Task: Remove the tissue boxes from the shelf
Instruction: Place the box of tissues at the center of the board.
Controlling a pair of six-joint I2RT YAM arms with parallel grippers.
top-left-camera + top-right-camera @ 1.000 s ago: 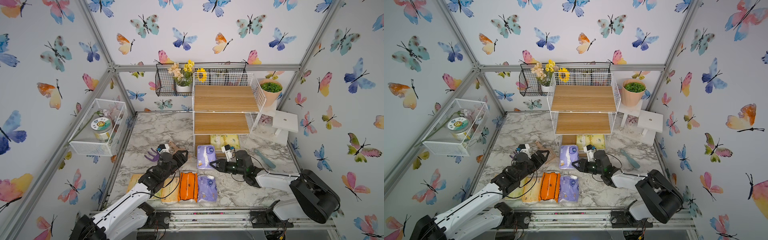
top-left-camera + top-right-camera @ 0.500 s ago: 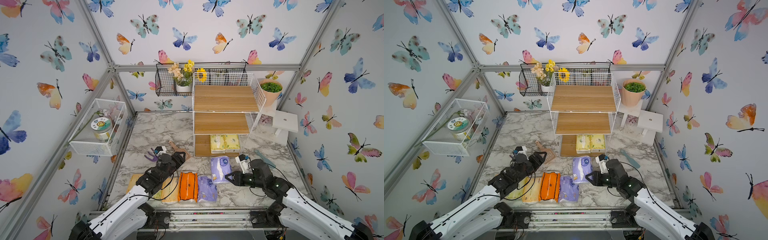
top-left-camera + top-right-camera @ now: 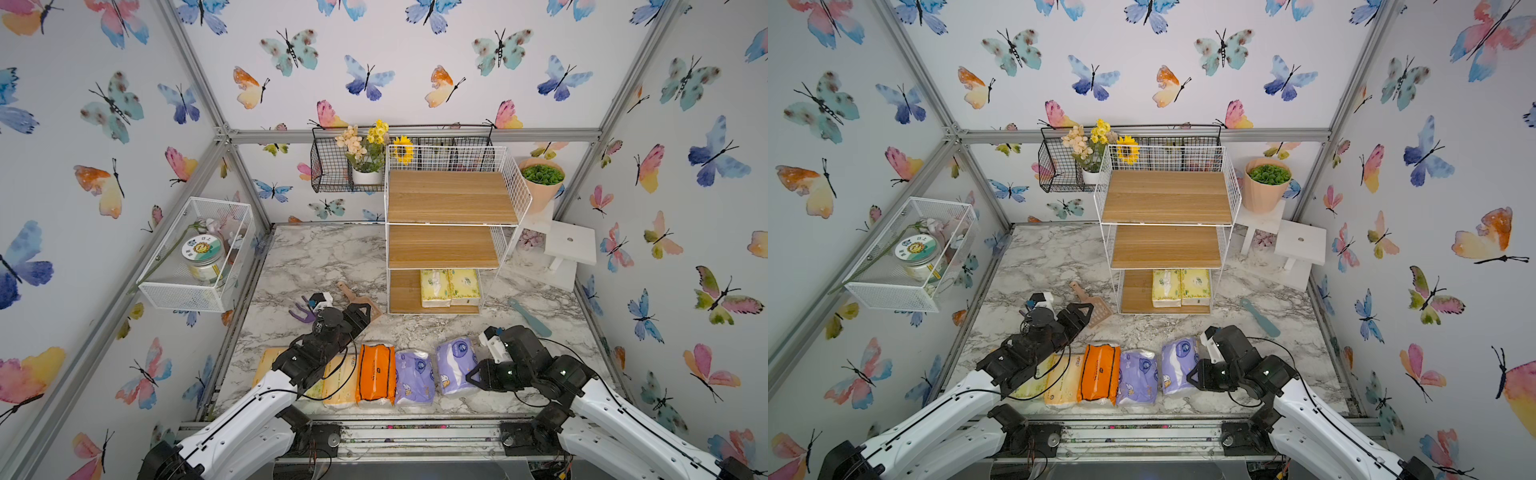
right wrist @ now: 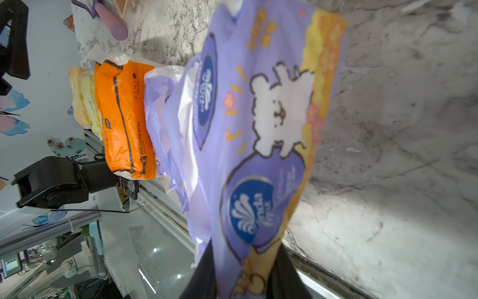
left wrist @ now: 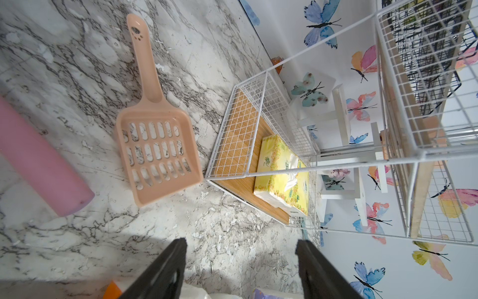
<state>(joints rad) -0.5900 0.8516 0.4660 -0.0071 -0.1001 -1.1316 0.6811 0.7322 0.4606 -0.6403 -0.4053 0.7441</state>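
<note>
My right gripper moves down next and releases its lilac pack on the free marble beside the other lilac pack, since that spot lies just below it.
The shelf [image 3: 444,245] [image 3: 1167,245] of white wire and wooden boards stands at the back; two pale yellow-green tissue boxes [image 3: 449,286] [image 3: 1181,286] [image 5: 282,178] lie on its bottom board. Along the front edge lie peach packs partly under my left arm, an orange pack [image 3: 376,372] [image 4: 121,119] and a lilac pack [image 3: 414,376] [image 4: 165,116]. My right gripper [image 3: 473,376] [image 4: 244,259] is shut on another lilac pack [image 3: 456,365] [image 3: 1177,363] [image 4: 261,129] at the row's right end. My left gripper [image 3: 361,311] [image 5: 240,242] stands open over bare marble, left of the shelf's foot.
A peach slotted scoop [image 5: 155,145] and a pink cylinder [image 5: 38,165] lie by the left gripper. A teal spatula [image 3: 530,318] lies right of the shelf. A white stool [image 3: 569,249], a potted plant [image 3: 540,178] and wall baskets [image 3: 195,253] sit further out.
My right arm has carried the lilac pack from in front of the shelf back to the front row's right end. The left arm has barely moved.
</note>
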